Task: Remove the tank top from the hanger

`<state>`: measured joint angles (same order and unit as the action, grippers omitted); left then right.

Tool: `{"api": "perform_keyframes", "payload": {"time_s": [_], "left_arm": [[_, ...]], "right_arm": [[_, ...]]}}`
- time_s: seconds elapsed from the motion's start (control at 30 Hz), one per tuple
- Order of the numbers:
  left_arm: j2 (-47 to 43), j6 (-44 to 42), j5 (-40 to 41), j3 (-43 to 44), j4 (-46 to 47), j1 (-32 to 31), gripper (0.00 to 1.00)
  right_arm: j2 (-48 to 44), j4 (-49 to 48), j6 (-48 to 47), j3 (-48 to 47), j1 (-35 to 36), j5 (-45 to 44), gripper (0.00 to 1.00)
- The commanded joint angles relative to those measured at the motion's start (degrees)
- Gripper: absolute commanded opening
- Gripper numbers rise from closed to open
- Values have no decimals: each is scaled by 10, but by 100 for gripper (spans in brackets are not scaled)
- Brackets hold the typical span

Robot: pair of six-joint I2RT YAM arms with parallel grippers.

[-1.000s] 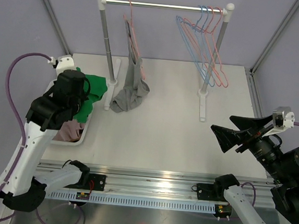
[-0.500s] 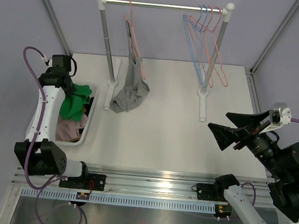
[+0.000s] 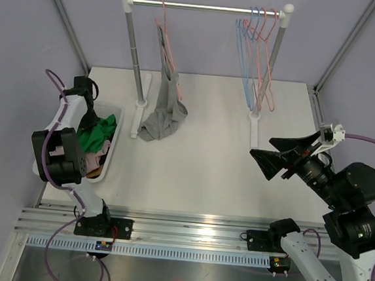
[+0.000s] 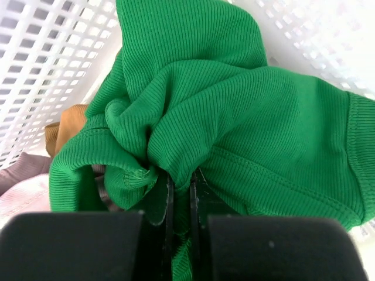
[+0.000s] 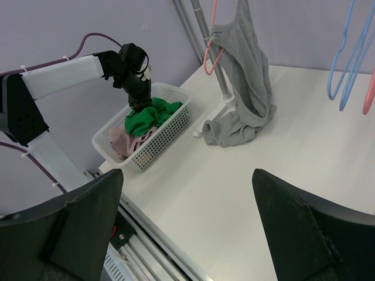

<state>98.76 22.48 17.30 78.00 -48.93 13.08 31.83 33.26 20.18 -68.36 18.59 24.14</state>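
My right gripper has the hanger's near arm outward of it and to its left in the top view, so I should reach over and close where the arm is bare.
A grey tank top (image 3: pixel 164 109) hangs from a pink hanger (image 3: pixel 165 30) on the rail, its lower end bunched on the table; it also shows in the right wrist view (image 5: pixel 249 88). My left gripper (image 3: pixel 91 119) is down in the white basket (image 3: pixel 107 158) and is shut on a green garment (image 4: pixel 234 105), with a fold pinched between its fingers (image 4: pixel 179 178). My right gripper (image 3: pixel 274 158) is open and empty above the table's right side, well away from the tank top.
Several empty pink and blue hangers (image 3: pixel 258 48) hang at the rail's right end. The rack's posts (image 3: pixel 133 50) stand on feet at the back of the table. The basket also holds pink and tan clothes (image 3: pixel 93 162).
My left arm has swung back and lowered the green garment into the basket. My right gripper has shifted left. The empty hangers have swung.
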Motion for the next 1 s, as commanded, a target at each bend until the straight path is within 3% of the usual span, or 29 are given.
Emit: {"api": "perform_keyframes", "payload": {"time_s": [0.0, 0.07, 0.1, 0.17, 0.2, 0.27, 0.53, 0.8, 0.97], "left_arm": [[15, 17, -24, -6, -21, 2, 7], [-16, 20, -4, -6, -21, 2, 30], [-49, 20, 0, -6, -20, 7, 49], [-81, 19, 3, -1, -21, 13, 68], [-115, 18, 5, -1, -22, 19, 83], [-149, 13, -3, -1, -17, 22, 99], [-352, -19, -73, -56, 13, -10, 99], [-543, -50, -97, -182, 64, -142, 99], [-587, -46, -60, -230, 71, -159, 99]], "right_arm": [[16, -68, 32, 17, -1, 30, 100], [23, -119, 61, 26, -1, 48, 100], [41, -130, 71, 19, -1, 54, 100], [71, -140, 88, 3, -1, 79, 99], [104, -137, 97, -22, -1, 85, 99], [136, -146, 106, -40, -1, 91, 99], [328, -180, 114, -156, 21, 69, 99], [522, -144, 20, -332, 127, -104, 97], [627, -110, -29, -466, 173, -209, 94]]}}
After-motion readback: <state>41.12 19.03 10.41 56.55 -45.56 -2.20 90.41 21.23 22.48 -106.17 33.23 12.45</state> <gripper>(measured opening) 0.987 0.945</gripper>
